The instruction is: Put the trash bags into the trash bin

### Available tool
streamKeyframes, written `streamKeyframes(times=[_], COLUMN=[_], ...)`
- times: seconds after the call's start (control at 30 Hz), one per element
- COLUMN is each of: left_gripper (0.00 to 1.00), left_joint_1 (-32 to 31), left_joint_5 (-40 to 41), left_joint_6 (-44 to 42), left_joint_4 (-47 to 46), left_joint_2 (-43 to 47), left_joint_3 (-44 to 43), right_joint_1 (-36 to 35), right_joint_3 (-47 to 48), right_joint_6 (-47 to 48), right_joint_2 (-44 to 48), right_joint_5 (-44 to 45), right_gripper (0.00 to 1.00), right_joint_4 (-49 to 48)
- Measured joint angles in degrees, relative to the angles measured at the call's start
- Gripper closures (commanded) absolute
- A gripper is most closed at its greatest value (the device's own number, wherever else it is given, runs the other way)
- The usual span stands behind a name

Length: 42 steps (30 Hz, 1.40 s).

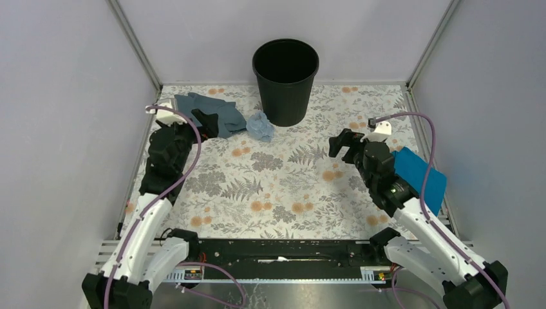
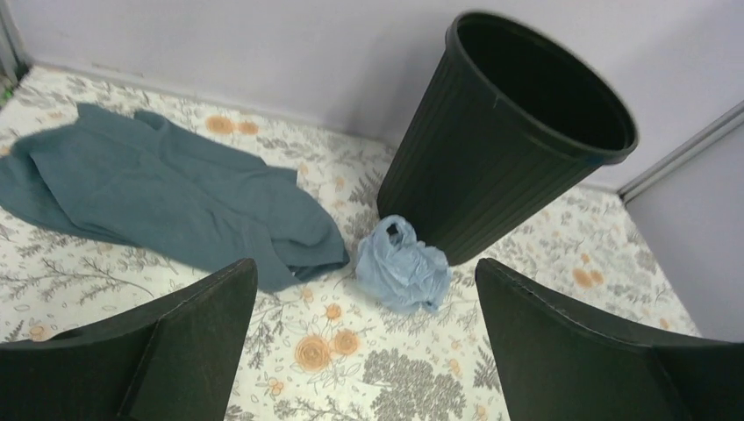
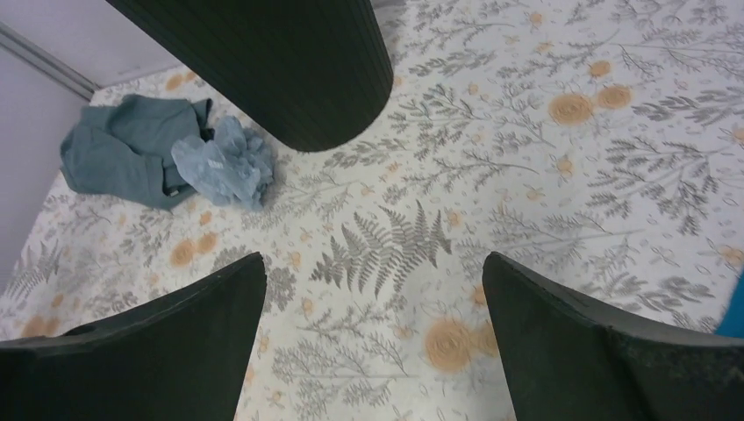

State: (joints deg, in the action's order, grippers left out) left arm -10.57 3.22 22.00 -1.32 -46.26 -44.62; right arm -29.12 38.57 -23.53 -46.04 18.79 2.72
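Observation:
Next, my left gripper goes down and to the right in the top view onto the bag's near side, since the bin (image 1: 285, 80) stands against the bag's far side.
A crumpled pale blue trash bag (image 1: 260, 126) lies on the floral table, touching the left foot of the black round trash bin (image 1: 285, 80). The bin stands upright at the back centre, with nothing visible inside. In the left wrist view the trash bag (image 2: 402, 266) sits just beyond my open left gripper (image 2: 365, 270), against the bin (image 2: 509, 132). My left gripper (image 1: 205, 125) hovers left of the bag, empty. My right gripper (image 1: 344, 143) is open and empty at mid right. It faces the bin's ribbed base (image 3: 281, 61) and the distant bag (image 3: 224, 167).
A dark slate-blue cloth (image 1: 212, 111) lies at the back left beside the bag, partly under my left gripper. A bright blue folded piece (image 1: 422, 174) lies by the right wall behind my right arm. Grey walls enclose the table on three sides.

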Motion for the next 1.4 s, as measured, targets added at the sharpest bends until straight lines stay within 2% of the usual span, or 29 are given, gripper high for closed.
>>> streamKeyframes(times=[0.13, 0.3, 0.4, 0.77, 0.93, 1.03, 1.13, 1.17, 1.3, 1.33, 1.4], left_gripper=[0.01, 0.01, 0.01, 0.04, 0.02, 0.02, 0.11, 0.18, 0.70, 0.77, 0.84], left_joint_1=[0.0, -0.4, -1.2, -4.6, -4.5, -4.5, -4.5, -4.5, -4.6, -4.6, -4.6], left_joint_5=[-2.8, -7.6, -10.4, -19.8, -20.2, -20.7, -21.7, -22.1, -23.8, -24.3, -25.9], left_joint_6=[-0.4, -0.6, -0.9, -0.3, 3.4, 5.4, 6.7, 7.1, 8.3, 8.9, 10.0], left_joint_4=[0.5, 1.2, 1.9, 6.6, 9.0, 7.8, 6.8, 6.3, 5.6, 5.5, 4.9], left_joint_2=[-4.9, -11.3, -16.4, -40.4, -53.5, -57.7, -61.2, -62.1, -64.6, -64.8, -64.9], left_joint_3=[0.0, -0.2, -1.3, -10.5, -21.3, -25.3, -28.1, -28.5, -28.4, -28.4, -28.4], right_joint_1=[0.0, 0.0, 0.0, 0.0, 0.0, 0.0, 0.0, 0.0, 0.0, 0.0, 0.0], right_joint_3=[-3.2, -7.3, -8.9, -16.6, -17.0, -17.0, -17.0, -17.0, -16.2, -15.7, -14.3], right_joint_6=[-0.9, -1.6, -1.1, 0.6, 0.4, 0.2, 0.1, 0.1, 0.0, 0.0, -0.1], right_joint_2=[-3.7, -13.4, -18.8, -25.8, -29.0, -30.1, -30.7, -30.8, -32.2, -32.8, -34.1], right_joint_5=[0.5, 0.7, 0.0, -6.3, -9.5, -10.4, -10.8, -10.8, -11.0, -11.0, -11.0], right_gripper=[0.00, 0.00, 0.00, 0.00, 0.00, 0.00, 0.00, 0.00, 0.00, 0.00, 0.00], right_joint_4=[-10.2, -26.1, -32.2, -46.7, -50.5, -51.5, -51.5, -51.5, -51.4, -51.4, -51.1])
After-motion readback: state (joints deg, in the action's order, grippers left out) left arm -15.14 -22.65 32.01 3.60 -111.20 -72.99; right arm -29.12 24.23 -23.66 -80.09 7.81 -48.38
